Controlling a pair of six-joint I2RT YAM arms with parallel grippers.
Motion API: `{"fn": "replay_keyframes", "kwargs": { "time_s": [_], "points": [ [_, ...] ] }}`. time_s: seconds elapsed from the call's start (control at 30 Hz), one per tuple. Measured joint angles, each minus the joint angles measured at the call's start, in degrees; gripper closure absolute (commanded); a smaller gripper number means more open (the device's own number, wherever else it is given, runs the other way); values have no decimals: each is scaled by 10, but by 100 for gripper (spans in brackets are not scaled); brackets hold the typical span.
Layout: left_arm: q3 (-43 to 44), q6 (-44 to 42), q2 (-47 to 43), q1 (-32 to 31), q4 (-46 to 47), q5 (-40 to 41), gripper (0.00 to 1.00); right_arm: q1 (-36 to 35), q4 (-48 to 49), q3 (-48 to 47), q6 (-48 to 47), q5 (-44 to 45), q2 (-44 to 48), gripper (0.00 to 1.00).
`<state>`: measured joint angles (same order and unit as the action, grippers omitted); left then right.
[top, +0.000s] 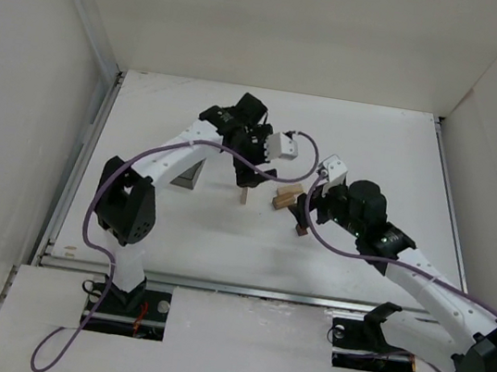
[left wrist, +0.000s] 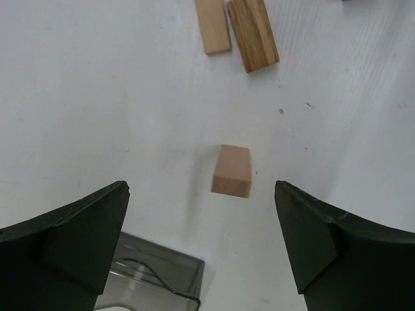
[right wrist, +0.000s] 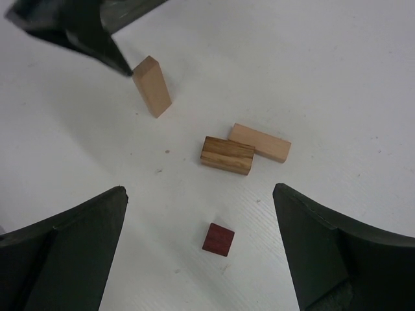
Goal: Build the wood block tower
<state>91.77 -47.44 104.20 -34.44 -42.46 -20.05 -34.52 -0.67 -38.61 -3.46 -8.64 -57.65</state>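
The plain tan bar lies outward of and below the robot's right gripper, so the gripper should reach outward, turn and lower over the bar's loose end (top: 297, 189) (right wrist: 279, 148), which juts past the grained block.
One light-tan wooden block (top: 243, 195) stands upright on the table; it shows in the left wrist view (left wrist: 231, 172) and the right wrist view (right wrist: 152, 85). My left gripper (top: 244, 176) hovers over it, open and empty (left wrist: 201, 189). Two more blocks lie flat side by side: a grained one (right wrist: 227, 155) and a plain tan bar (right wrist: 260, 142), together in the top view (top: 286, 197). A small dark reddish-brown block (top: 300, 232) lies in front of them (right wrist: 218, 239). My right gripper (top: 306, 215) is open and empty above it (right wrist: 198, 190).
A dark translucent grey box (top: 189, 175) sits left of the upright block, close under my left gripper (left wrist: 152, 282). White walls enclose the table on the left, back and right. My left gripper's fingers (right wrist: 78, 32) show beside the upright block.
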Motion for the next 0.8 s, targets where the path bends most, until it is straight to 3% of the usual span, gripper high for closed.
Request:
{"fn": "replay_keyframes", "kwargs": {
  "time_s": [0.17, 0.27, 0.43, 0.53, 0.6, 0.8],
  "points": [
    [41, 35, -28, 51, 11, -57, 0, 0, -8, -2, 8, 2, -16, 0],
    [31, 97, -73, 89, 54, -56, 0, -1, -7, -10, 75, 82, -22, 0],
    [35, 222, -123, 117, 136, 74, 0, 4, -69, -118, 306, 316, -102, 0],
    [52, 266, -121, 115, 163, 168, 0, 10, -149, -236, 438, 400, -182, 0],
    [54, 286, -121, 113, 169, 229, 0, 14, -202, -327, 518, 419, -252, 0],
    [30, 321, -125, 113, 175, 316, 0, 31, -391, -544, 675, 387, -474, 16]
  ]
}}
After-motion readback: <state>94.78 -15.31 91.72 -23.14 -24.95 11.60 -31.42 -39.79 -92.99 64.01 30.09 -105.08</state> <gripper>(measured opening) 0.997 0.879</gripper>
